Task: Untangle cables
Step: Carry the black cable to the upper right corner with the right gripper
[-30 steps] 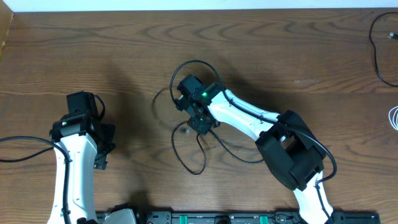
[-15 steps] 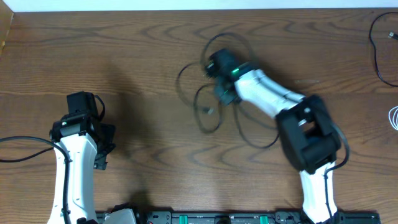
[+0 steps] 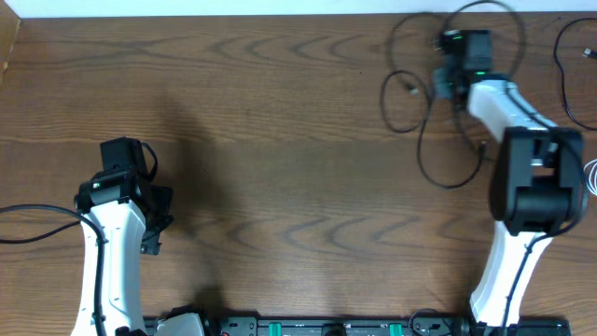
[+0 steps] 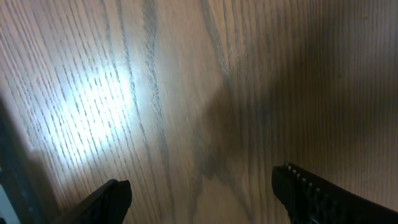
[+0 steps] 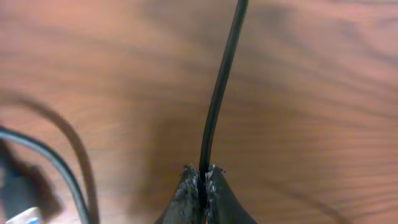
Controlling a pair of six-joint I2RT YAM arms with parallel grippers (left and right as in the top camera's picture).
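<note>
Next I need to move my right gripper toward the other black cord (image 3: 561,71), which lies to its right in the overhead view, towing the loops, and release the black cable (image 3: 422,131).
A thin black cable (image 3: 422,131) lies in loops at the far right of the table, with a small plug end (image 3: 411,90). My right gripper (image 3: 450,58) is at the far right edge and is shut on this black cable (image 5: 221,87); the wrist view shows the cord pinched between the fingertips (image 5: 201,177). Another loop of the cable (image 5: 56,162) curves at the lower left of that view. My left gripper (image 4: 202,186) is open and empty over bare wood at the left of the table (image 3: 121,163), far from the cable.
Another black cord (image 3: 565,70) and a white cord (image 3: 590,175) lie at the right edge of the table. A wooden rim (image 3: 9,42) is at the far left corner. The robot base rail (image 3: 326,327) runs along the near edge.
My right gripper has carried the black cable from the middle of the table up and to the far right. The left arm has not moved.
</note>
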